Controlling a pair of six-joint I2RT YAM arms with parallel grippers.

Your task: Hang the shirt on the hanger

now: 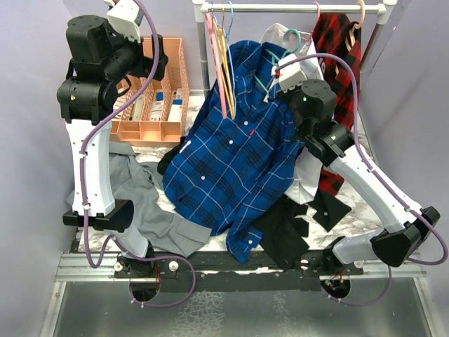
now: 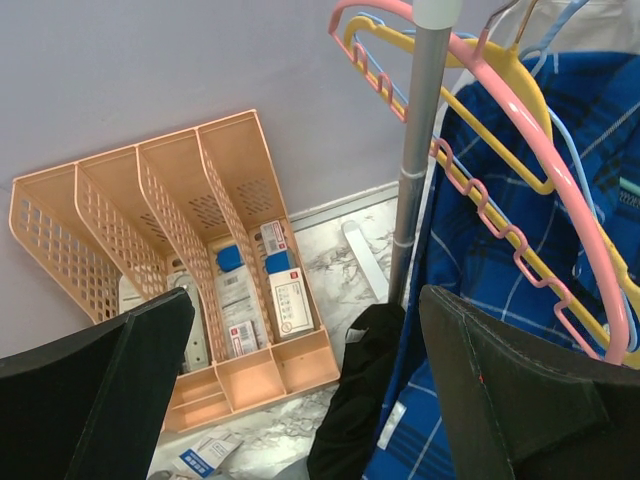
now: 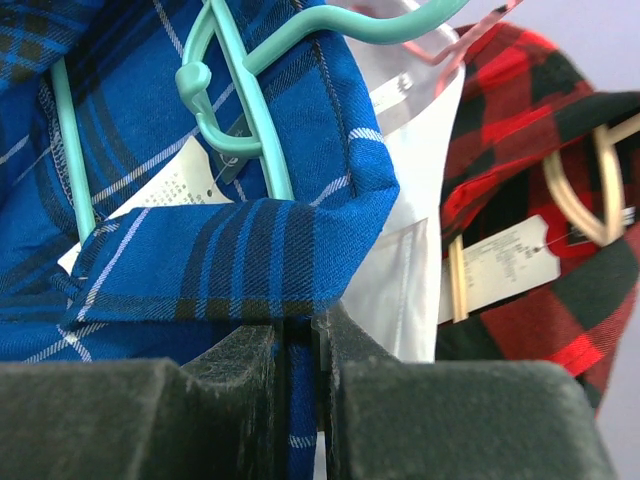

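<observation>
The white rack bar (image 1: 291, 8) lies farther outward, so my right gripper will next carry the collar outward, put the hook of the still unhooked teal hanger on the bar and let go.
The blue plaid shirt (image 1: 231, 161) hangs from near the rack down onto the table; it also shows in the left wrist view (image 2: 480, 270) and the right wrist view (image 3: 200, 260). The teal hanger (image 1: 292, 35) sits at its collar, with the hook and one arm showing inside the collar (image 3: 232, 110). My right gripper (image 1: 275, 78) is at the collar, shut on a fold of the shirt's fabric (image 3: 300, 345). My left gripper (image 1: 156, 64) is raised over the orange tray, open and empty (image 2: 305, 400), left of the rack pole and apart from the shirt.
A white rack bar (image 1: 295, 8) holds pink hangers (image 1: 217, 63), a yellow hanger (image 2: 480, 70), a white shirt (image 3: 410, 200) and a red-and-black plaid shirt (image 1: 344, 49). An orange divided tray (image 1: 151, 105) stands back left. A grey shirt (image 1: 147, 203) and black garments (image 1: 287, 232) lie on the table.
</observation>
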